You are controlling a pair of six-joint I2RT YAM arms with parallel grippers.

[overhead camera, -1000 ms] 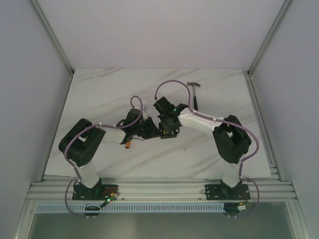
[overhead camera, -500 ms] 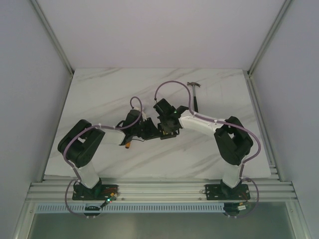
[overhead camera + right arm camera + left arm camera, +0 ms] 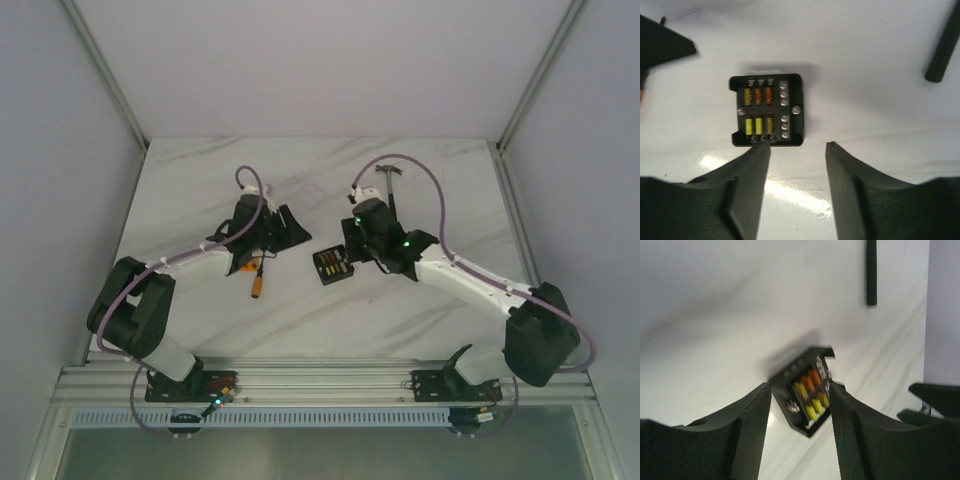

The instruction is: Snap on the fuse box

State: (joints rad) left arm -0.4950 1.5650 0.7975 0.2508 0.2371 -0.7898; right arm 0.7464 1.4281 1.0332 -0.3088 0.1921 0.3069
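The clear lid lies flat on the tabletop outward of my left gripper, so I will move my open fingers outward and down onto the lid's near edge.
The fuse box (image 3: 332, 265), a small black square box with yellow and orange fuses showing in its top, lies flat on the marble table (image 3: 200, 190) between the two arms. My left gripper (image 3: 292, 228) is open a short way to its upper left. In the left wrist view the fuse box (image 3: 805, 390) lies beyond the left gripper (image 3: 800, 386), untouched. My right gripper (image 3: 352, 247) is open just right of the box. In the right wrist view the fuse box (image 3: 766, 110) sits just ahead of the left fingertip of the right gripper (image 3: 797, 143), with nothing between the fingers.
A hammer (image 3: 390, 185) lies at the back right of the table; its dark handle (image 3: 942, 50) shows in the right wrist view, and the handle (image 3: 871, 272) also in the left. A small orange piece (image 3: 257, 287) lies under the left arm.
Both grippers, which were bunched together over the box in the middle, have opened and drawn apart. The fuse box now lies uncovered on the table.
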